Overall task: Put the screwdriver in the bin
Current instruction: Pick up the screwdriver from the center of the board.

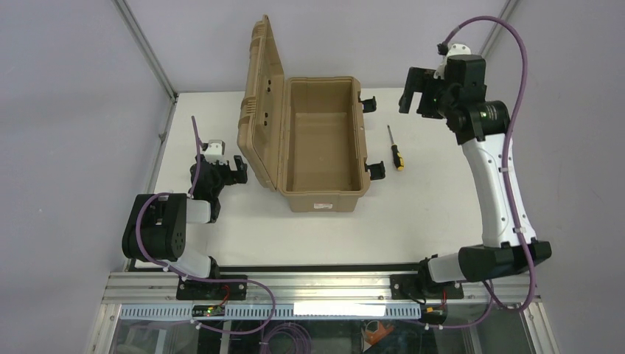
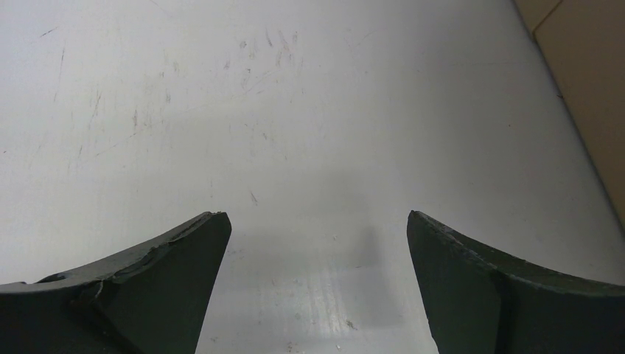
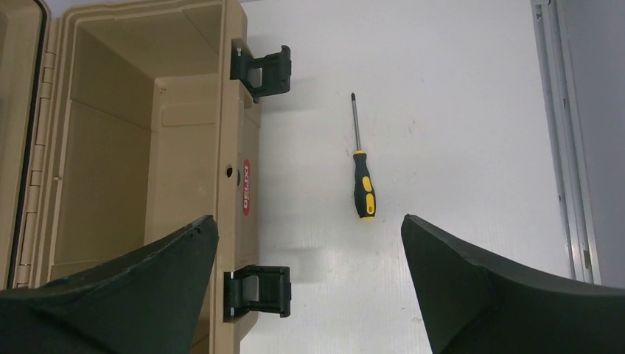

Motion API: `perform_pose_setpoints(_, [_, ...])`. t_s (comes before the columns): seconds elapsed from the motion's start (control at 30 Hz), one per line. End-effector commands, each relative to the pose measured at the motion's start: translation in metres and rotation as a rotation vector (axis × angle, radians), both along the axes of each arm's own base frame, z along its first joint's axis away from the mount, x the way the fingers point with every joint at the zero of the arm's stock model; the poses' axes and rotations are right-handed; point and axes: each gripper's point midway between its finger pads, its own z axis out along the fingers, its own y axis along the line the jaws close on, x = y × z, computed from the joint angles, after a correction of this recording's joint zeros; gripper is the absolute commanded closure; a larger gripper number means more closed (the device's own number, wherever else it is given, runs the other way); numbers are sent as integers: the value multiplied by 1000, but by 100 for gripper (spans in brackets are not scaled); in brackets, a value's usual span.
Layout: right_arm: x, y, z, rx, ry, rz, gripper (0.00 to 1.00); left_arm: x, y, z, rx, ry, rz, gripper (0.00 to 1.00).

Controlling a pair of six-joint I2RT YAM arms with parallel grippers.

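My right gripper moves down onto the screwdriver's black handle (image 1: pixel 398 158) (image 3: pixel 365 192) next and closes its fingers across it, since the handle's yellow end points toward the gap between them.
The screwdriver (image 1: pixel 396 150), black handle with yellow end and thin shaft, lies flat on the white table just right of the bin; it also shows in the right wrist view (image 3: pixel 362 184). The bin (image 1: pixel 324 190), a tan hard case, stands open with its ribbed lid (image 1: pixel 258 96) raised on the left; its inside looks empty (image 3: pixel 110 169). My right gripper (image 1: pixel 414 92) is open, held high above the table right of the bin's far corner, empty (image 3: pixel 309 228). My left gripper (image 1: pixel 237 168) is open and empty, low over the table left of the bin (image 2: pixel 317 221).
Black latches (image 1: pixel 376 170) (image 1: pixel 367 103) stick out from the bin's right side toward the screwdriver. A metal frame rail (image 1: pixel 147 44) runs along the left wall, another (image 3: pixel 564 147) along the table's edge. The bin's tan side shows at the left wrist view's right edge (image 2: pixel 589 81).
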Motion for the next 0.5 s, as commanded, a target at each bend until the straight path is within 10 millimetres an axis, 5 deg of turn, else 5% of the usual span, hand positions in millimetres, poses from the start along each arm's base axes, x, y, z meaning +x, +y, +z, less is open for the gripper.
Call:
perform_pose_setpoints(0.0, [3, 0, -12, -18, 118, -14, 1, 5, -2, 19, -16, -62, -9, 1])
perform_pose_setpoints(0.23, [26, 1, -53, -14, 268, -19, 1, 5, -2, 19, -16, -62, -10, 1])
perform_pose_setpoints(0.47, [46, -3, -117, -9, 437, -24, 1, 5, -2, 19, -16, -62, -9, 1])
